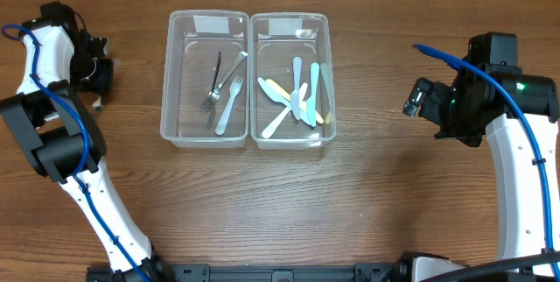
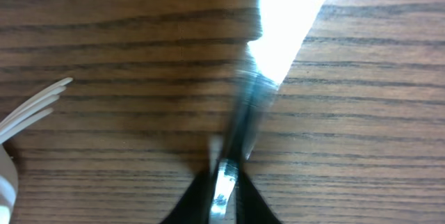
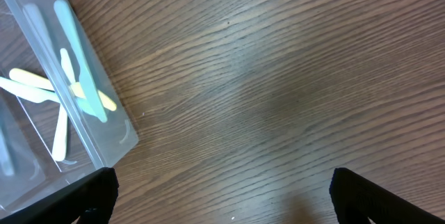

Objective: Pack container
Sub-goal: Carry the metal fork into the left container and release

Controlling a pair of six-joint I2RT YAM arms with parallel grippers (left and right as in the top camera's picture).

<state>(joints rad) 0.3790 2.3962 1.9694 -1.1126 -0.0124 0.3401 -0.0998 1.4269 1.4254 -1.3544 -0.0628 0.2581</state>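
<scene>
My left gripper is next going to lift the shiny metal utensil off the wood. It will lower the utensil into the container of forks (image 1: 208,80), where a metal fork already lies.
Two clear plastic containers stand side by side mid-table. The left container (image 1: 166,98) holds a black, a metal and a light blue fork. The right container (image 1: 330,81) holds several pastel plastic knives (image 1: 297,98); its corner also shows in the right wrist view (image 3: 104,137). My left gripper (image 1: 94,79) is at the far left, low over the wood, shut (image 2: 224,182) on a shiny metal utensil (image 2: 240,123) that is blurred, its kind unclear. A white plastic fork (image 2: 31,109) lies beside it. My right gripper (image 1: 418,98) is open and empty (image 3: 222,196), right of the containers.
The table is dark brown wood (image 1: 376,194). A bright glare patch (image 2: 292,15) hides the far end of the held utensil. The blue cables of both arms hang at the table's left and right sides.
</scene>
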